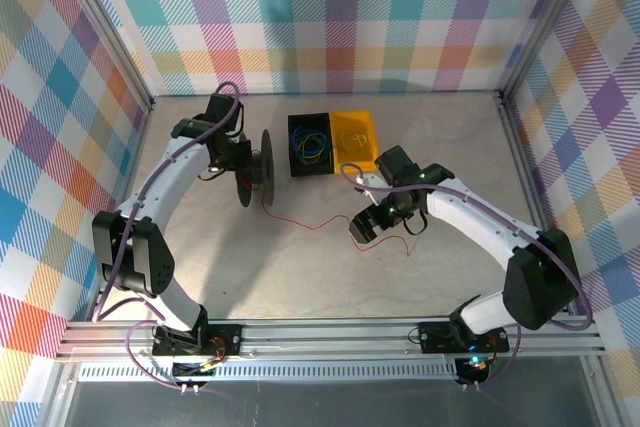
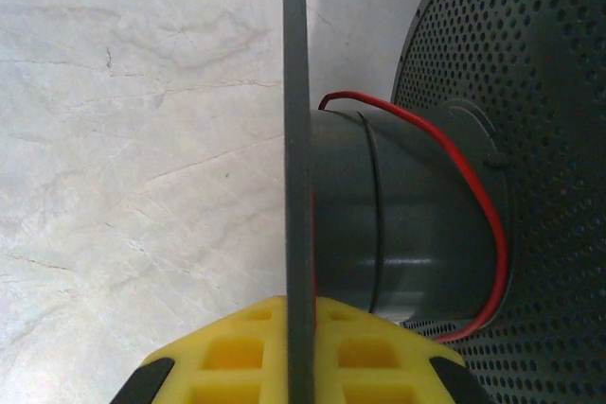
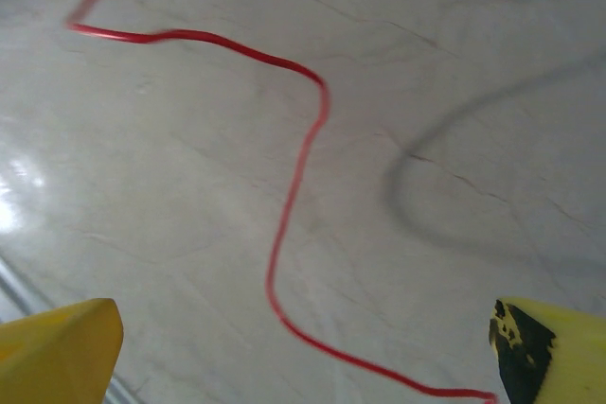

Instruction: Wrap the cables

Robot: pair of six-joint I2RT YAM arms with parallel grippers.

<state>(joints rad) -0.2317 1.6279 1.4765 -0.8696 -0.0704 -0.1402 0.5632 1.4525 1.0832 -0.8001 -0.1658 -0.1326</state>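
Note:
My right gripper lowers and eases back toward the base next, over the loose red cable near its loose end [image 1: 380,243] [image 3: 360,361]. That part of the cable lies below the gripper's open fingers, hence this move.
A black spool [image 1: 255,169] stands on edge at the table's back left. My left gripper [image 1: 243,160] is shut on its near flange [image 2: 298,139], with the yellow fingers [image 2: 237,347] on either side of the thin rim. A red cable [image 2: 494,224] loops once round the grey hub [image 2: 417,224], in front of the perforated far flange [image 2: 530,82]. From the spool the cable [image 1: 315,226] trails right across the table to my right gripper [image 1: 362,229]. That gripper [image 3: 303,357] hangs open just above the table, and the cable [image 3: 284,234] lies loose between its fingertips.
A black bin [image 1: 310,145] holding blue and yellow wire loops stands at the back centre, with a yellow tray [image 1: 355,137] beside it. Aluminium frame rails [image 1: 330,337] and checkered walls enclose the marble tabletop [image 1: 300,277].

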